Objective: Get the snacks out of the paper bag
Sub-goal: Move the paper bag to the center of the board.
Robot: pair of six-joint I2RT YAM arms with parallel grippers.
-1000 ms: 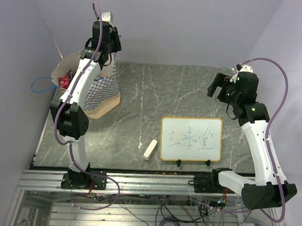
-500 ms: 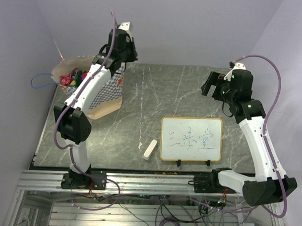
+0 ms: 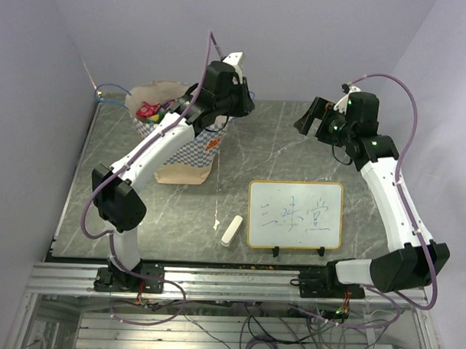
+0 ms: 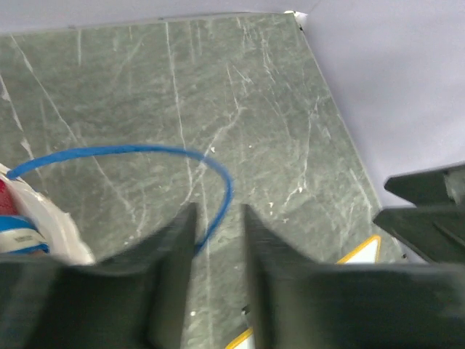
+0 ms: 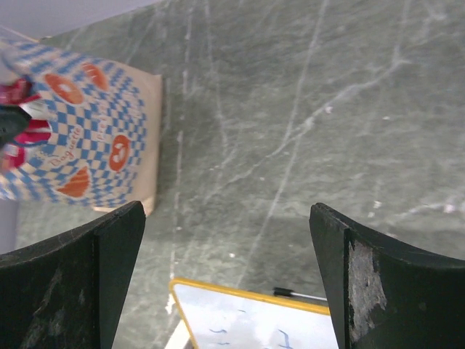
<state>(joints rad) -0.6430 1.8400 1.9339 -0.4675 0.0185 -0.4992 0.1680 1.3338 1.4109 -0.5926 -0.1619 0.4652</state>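
My right gripper should next bring its open fingers to the left in the top view and around the cord of the handle, as the bag's nearer blue handle (image 3: 253, 94) is that way.
The paper bag (image 3: 184, 154) stands at the table's back left, tan with a blue-and-white checkered band; it also shows in the right wrist view (image 5: 87, 131). Red, pink and green snacks (image 3: 151, 110) show in its open top. My left gripper (image 3: 224, 105) is at the bag's right rim. In the left wrist view its jaws (image 4: 218, 218) are nearly closed, with the bag's blue cord handle (image 4: 145, 150) running in between them. My right gripper (image 3: 311, 120) hangs wide open and empty above the table's back right (image 5: 229, 218), apart from the bag.
A framed whiteboard (image 3: 295, 215) stands at front centre-right, also seen in the right wrist view (image 5: 247, 320). A white eraser block (image 3: 230, 229) lies to its left. The bag's other blue handle (image 3: 106, 90) hangs off its far left side. Walls close in left and right.
My left gripper has swung right and the paper bag has slid right with it, away from the left wall. My right gripper has moved left and further back, still open.
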